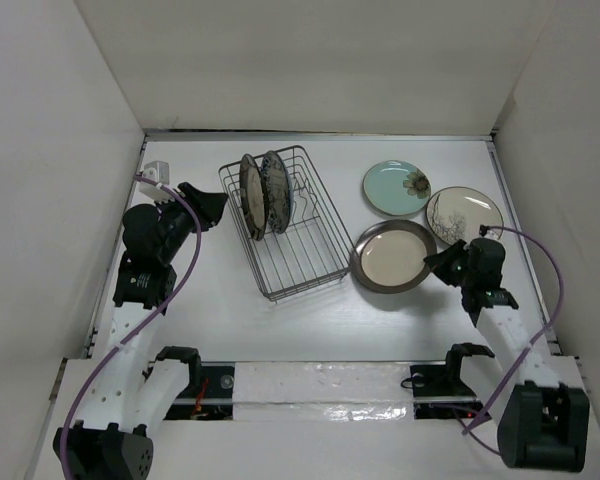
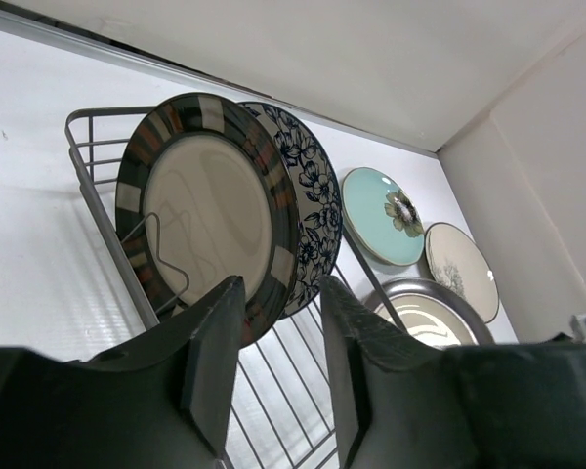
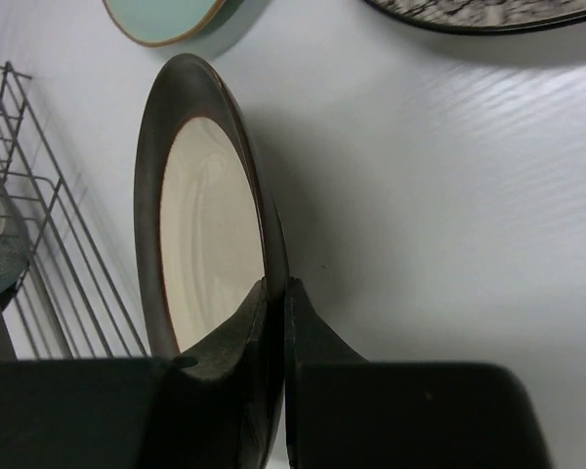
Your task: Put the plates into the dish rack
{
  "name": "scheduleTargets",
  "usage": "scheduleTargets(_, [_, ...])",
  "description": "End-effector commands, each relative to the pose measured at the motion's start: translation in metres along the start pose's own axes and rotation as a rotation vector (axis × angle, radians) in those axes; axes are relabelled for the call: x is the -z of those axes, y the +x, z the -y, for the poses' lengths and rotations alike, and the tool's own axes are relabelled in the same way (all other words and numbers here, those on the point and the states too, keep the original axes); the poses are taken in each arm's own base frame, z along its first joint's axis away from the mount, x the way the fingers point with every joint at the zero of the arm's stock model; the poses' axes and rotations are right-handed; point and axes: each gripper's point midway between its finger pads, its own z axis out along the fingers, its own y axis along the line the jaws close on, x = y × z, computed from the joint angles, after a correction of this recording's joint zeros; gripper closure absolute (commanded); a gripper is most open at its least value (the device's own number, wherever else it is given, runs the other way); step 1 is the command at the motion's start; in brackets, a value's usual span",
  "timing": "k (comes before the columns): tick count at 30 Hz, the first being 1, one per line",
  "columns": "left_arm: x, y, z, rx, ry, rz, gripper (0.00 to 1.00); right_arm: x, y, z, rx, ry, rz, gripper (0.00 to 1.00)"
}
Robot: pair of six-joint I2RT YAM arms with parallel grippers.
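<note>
My right gripper lifts outward over the rack's wires beside the floral plate (image 1: 276,190) next, since they stand empty. It then turns its plate upright, lowers it in and releases.
The dish rack (image 1: 302,250) stands mid-table with two plates upright in its tines: a dark brown-banded plate (image 1: 250,192) and the blue-and-white floral plate (image 1: 276,190). Right of it lie the pale teal plate (image 1: 396,187) and the cream branch plate (image 1: 464,214), and the brown-rimmed cream plate (image 1: 392,256) is held up off the table. My right gripper (image 1: 442,262) is shut on the right rim of the brown-rimmed plate (image 3: 205,234), one finger on each side of the rim (image 3: 276,293). My left gripper (image 1: 212,207) is open and empty just left of the rack, facing the dark plate (image 2: 210,210).
White walls close in on the left, back and right of the table. In the left wrist view the rack's wire wall (image 2: 88,166) is close ahead. The teal plate (image 3: 161,18) and the branch plate (image 3: 488,12) lie just beyond the held plate.
</note>
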Motion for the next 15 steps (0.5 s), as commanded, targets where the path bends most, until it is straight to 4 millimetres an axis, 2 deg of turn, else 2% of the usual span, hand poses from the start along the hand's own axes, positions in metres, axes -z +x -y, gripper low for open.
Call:
scheduleTargets(1, [0.003,-0.017,0.014,-0.026,0.047,0.058,0.65,0.030,-0.030,0.001,0.049,0.067,0.138,1.00])
scheduleTargets(3, [0.004,-0.017,0.015,-0.025,0.053,0.061,0.62,0.044,-0.047,-0.009,0.075,0.059,0.200,1.00])
scheduleTargets(5, [0.004,-0.017,0.014,-0.024,0.047,0.063,0.55,0.065,-0.075,-0.027,0.111,0.044,0.293,1.00])
scheduleTargets(6, [0.003,-0.018,0.015,-0.024,0.048,0.061,0.54,0.072,-0.083,-0.036,0.124,0.028,0.318,1.00])
scheduleTargets(7, [0.002,-0.017,0.015,-0.022,0.050,0.056,0.53,0.085,-0.104,-0.047,0.127,0.030,0.389,1.00])
scheduleTargets(10, [0.004,-0.016,0.016,-0.021,0.059,0.059,0.53,0.104,-0.132,-0.081,0.155,-0.036,0.485,1.00])
scheduleTargets(11, [0.005,-0.018,0.017,-0.023,0.058,0.063,0.53,0.115,-0.145,-0.102,0.169,-0.083,0.523,1.00])
scheduleTargets(13, [0.004,-0.018,0.016,-0.024,0.056,0.063,0.53,0.118,-0.161,-0.124,0.180,-0.118,0.558,1.00])
scheduleTargets(14, [0.003,-0.016,0.016,-0.022,0.059,0.056,0.53,0.128,-0.173,-0.142,0.184,-0.151,0.591,1.00])
scheduleTargets(15, [0.003,-0.016,0.017,-0.022,0.063,0.053,0.53,0.122,-0.173,-0.156,0.195,-0.175,0.575,1.00])
